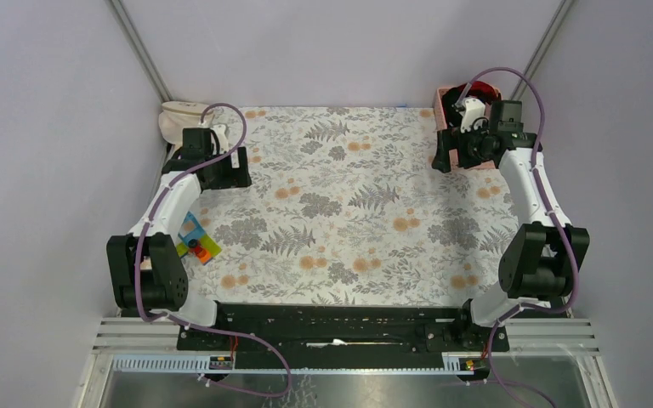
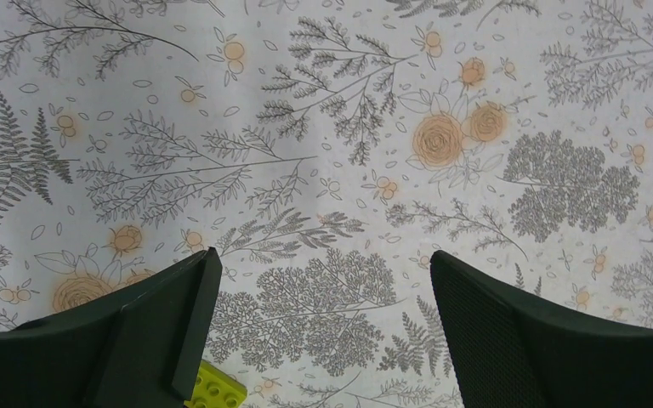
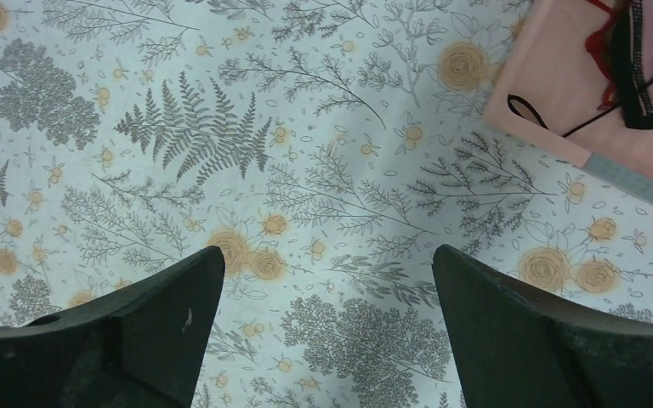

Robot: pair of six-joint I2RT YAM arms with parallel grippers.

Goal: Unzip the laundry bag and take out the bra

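Note:
Only bare cloth lies below, so I should next move my left gripper outward and left in the top view, turning and lowering onto the cream laundry bag.
The laundry bag (image 1: 177,119), cream-white and rounded, lies at the far left corner of the flowered cloth, partly behind my left arm. The bra is out of view. My left gripper (image 1: 228,172) hangs just right of the bag, and in the left wrist view it (image 2: 323,265) is open over bare cloth with nothing between its fingers (image 2: 161,331). At the far right, my right gripper (image 1: 444,157) hovers beside the pink basket. Seen from the right wrist, this gripper (image 3: 327,259) is open too, empty, above the cloth.
The pink slatted basket (image 1: 457,127) stands at the far right corner, and it has black and red garments (image 3: 625,51) lying inside it. Coloured toy blocks (image 1: 197,240) lie near my left arm; a green block (image 2: 217,393) shows under the left finger.

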